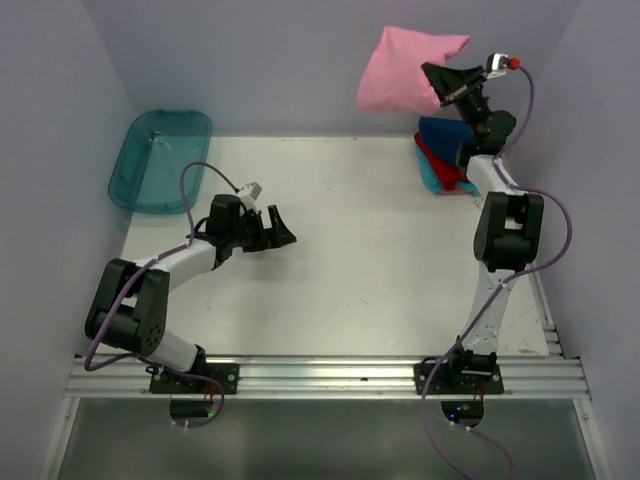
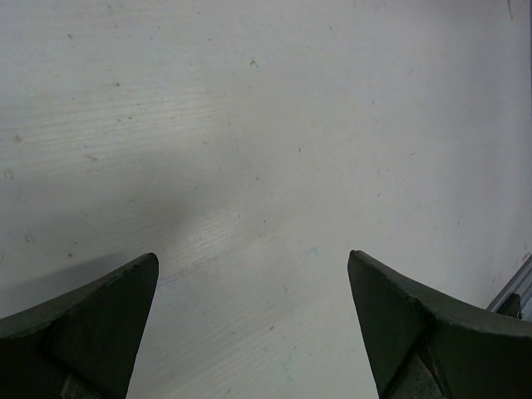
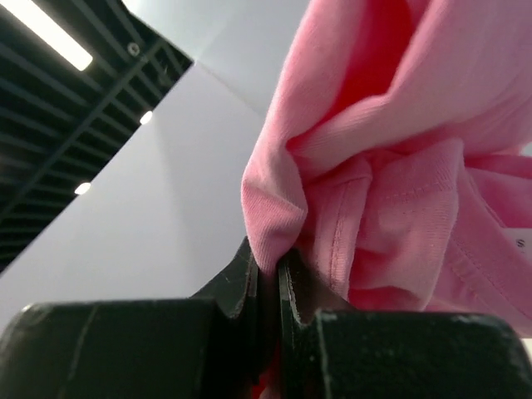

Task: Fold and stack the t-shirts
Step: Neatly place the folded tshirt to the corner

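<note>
The other t-shirts lie stacked in the pile with the navy blue top. My right gripper needs to lower the bunched pink t-shirt down onto that navy blue top and release it there.
A pink t-shirt [image 1: 400, 68] hangs bunched in the air at the back right, pinched in my right gripper [image 1: 436, 82], which is raised high above the table. In the right wrist view the pink t-shirt [image 3: 391, 158] has a fold squeezed between the shut jaws of my right gripper [image 3: 270, 262]. Under that arm lies a pile of t-shirts: navy blue [image 1: 445, 135] on top, red [image 1: 436, 160] and teal [image 1: 440, 180] beneath. My left gripper [image 1: 283, 226] hovers open over the left middle of the table; my left gripper [image 2: 252, 266] has only bare table between its fingers.
A translucent teal tub [image 1: 160, 160] stands at the back left corner of the white table [image 1: 340, 250]. Grey walls close in the back and both sides. A metal rail [image 1: 330, 375] runs along the near edge.
</note>
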### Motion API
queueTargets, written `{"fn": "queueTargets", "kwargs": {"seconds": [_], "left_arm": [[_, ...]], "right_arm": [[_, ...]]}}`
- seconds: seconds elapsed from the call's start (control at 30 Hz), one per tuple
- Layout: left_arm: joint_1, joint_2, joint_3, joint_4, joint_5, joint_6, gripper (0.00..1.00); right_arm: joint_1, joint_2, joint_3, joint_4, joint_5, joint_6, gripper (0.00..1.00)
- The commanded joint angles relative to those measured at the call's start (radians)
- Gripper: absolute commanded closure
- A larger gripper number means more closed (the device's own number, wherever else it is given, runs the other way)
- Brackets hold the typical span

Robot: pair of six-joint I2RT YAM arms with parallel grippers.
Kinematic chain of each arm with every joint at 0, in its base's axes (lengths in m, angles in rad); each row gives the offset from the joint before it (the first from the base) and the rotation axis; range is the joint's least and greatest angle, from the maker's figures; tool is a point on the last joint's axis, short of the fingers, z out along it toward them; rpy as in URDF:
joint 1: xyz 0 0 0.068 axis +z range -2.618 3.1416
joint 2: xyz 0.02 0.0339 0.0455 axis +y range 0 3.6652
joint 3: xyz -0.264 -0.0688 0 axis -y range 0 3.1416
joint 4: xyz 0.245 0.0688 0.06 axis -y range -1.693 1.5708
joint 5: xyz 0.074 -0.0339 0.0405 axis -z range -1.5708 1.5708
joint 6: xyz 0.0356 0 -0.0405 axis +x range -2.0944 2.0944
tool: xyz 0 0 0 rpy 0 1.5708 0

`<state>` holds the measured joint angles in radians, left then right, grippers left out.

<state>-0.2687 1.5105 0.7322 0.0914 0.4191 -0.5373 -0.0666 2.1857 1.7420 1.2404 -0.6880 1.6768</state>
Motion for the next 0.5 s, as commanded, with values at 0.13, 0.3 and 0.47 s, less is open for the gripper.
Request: {"fn": "queueTargets", "kwargs": {"seconds": [0.13,0.3,0.47], "left_arm": [[0.010,-0.064,-0.042,0.005,0.003,0.034,0.00],[0.010,-0.055,-0.060,0.022,0.017,0.030,0.00],[0.010,-0.042,-0.077,0.031,0.030,0.023,0.00]], "right_arm": [[-0.116,-0.141,-0.027,-0.195,0.338,-0.437,1.00],[-0.125,-0.204,-0.257,-0.307,0.504,-0.591,1.00],[-0.076,-0.313,-0.516,-0.554,0.727,-0.769,1.00]]}}
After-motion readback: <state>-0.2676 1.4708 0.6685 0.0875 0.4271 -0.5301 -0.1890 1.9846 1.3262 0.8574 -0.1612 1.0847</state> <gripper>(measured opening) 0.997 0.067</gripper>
